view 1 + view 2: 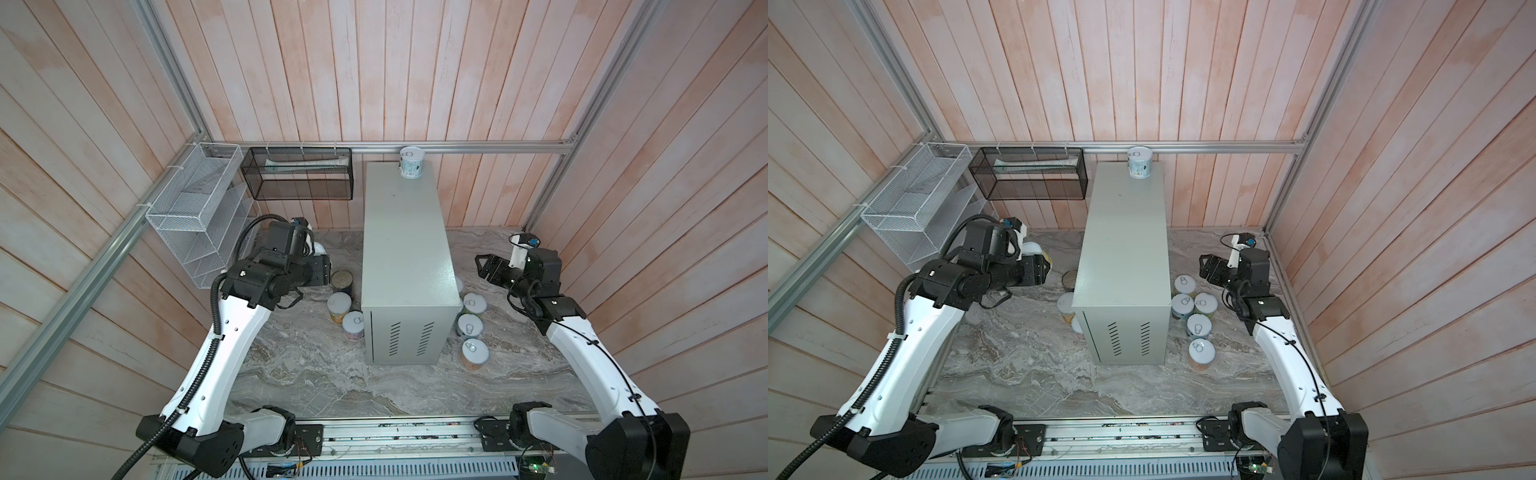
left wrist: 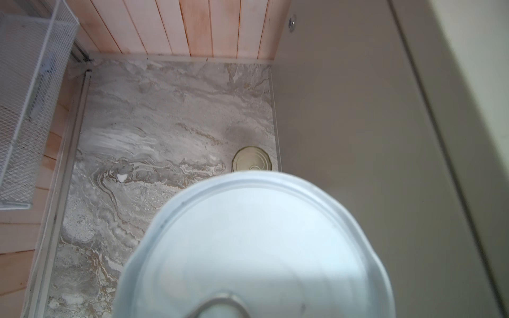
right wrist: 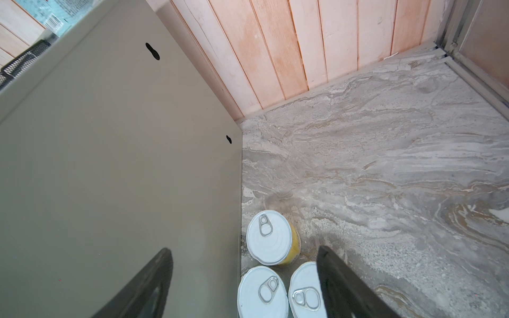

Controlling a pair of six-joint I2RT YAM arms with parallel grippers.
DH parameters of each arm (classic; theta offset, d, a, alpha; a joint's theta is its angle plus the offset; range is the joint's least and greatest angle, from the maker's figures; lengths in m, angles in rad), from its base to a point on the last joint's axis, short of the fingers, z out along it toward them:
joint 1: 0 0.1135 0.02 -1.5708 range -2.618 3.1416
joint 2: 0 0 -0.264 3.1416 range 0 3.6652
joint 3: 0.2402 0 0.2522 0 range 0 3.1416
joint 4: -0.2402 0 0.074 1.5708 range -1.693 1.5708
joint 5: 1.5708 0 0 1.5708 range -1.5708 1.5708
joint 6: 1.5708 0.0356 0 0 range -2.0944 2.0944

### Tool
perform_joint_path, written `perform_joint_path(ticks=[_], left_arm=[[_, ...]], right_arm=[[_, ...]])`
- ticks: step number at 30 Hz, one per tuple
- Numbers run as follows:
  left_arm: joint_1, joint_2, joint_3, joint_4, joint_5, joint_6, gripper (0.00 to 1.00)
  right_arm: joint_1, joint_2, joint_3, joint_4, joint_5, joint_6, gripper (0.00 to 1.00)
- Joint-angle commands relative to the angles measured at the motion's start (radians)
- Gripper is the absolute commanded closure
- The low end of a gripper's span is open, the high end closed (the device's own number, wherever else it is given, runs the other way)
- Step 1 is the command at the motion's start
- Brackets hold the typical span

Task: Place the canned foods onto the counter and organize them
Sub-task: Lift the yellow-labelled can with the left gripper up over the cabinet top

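I should lift my left gripper, carry the can across onto the bare middle of the counter top [image 1: 400, 233], higher and beside the gripper, then release it.
My left gripper [image 1: 323, 268] is shut on a yellow-labelled can [image 1: 1034, 250], held above the marble floor left of the counter [image 1: 403, 249]. Its white lid [image 2: 256, 247] fills the left wrist view and hides the fingers. One pale-blue can [image 1: 411, 163] stands at the far end of the counter top. On the floor left of the counter stand a gold-lidded tin [image 1: 341, 282] and two small cans [image 1: 339, 306]. Several cans [image 1: 1198, 326] stand to its right. My right gripper [image 1: 484, 266] hovers open above them, nothing between its fingers [image 3: 338, 283].
A white wire basket [image 1: 195, 212] and a black mesh basket [image 1: 301, 172] hang on the left and back walls. Wooden walls close in three sides. Bare marble floor [image 1: 311, 374] lies in front of the counter.
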Motion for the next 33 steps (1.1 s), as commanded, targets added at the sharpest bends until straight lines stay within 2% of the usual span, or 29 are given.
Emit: perform_joint_path(ticks=[1, 7, 18, 23, 33], left_arm=[[-0.004, 0.02, 0.122, 0.035, -0.007, 0.039, 1.0], [-0.057, 0.161, 0.383, 0.006, -0.01, 0.076, 1.0], [-0.218, 0.452, 0.801, -0.087, -0.066, 0.118, 1.0], [-0.263, 0.527, 0.865, -0.092, -0.061, 0.116, 1.0], [-0.294, 0.591, 0.871, -0.063, -0.033, 0.109, 1.0]], right_arm=[[-0.005, -0.017, 0.043, -0.034, 0.003, -0.018, 0.18], [-0.005, -0.036, 0.08, -0.056, -0.001, -0.017, 0.18], [-0.004, -0.07, 0.164, -0.105, 0.01, -0.032, 0.18], [-0.003, -0.065, 0.215, -0.094, 0.01, -0.029, 0.18], [0.023, -0.029, 0.261, -0.067, 0.001, -0.013, 0.18]])
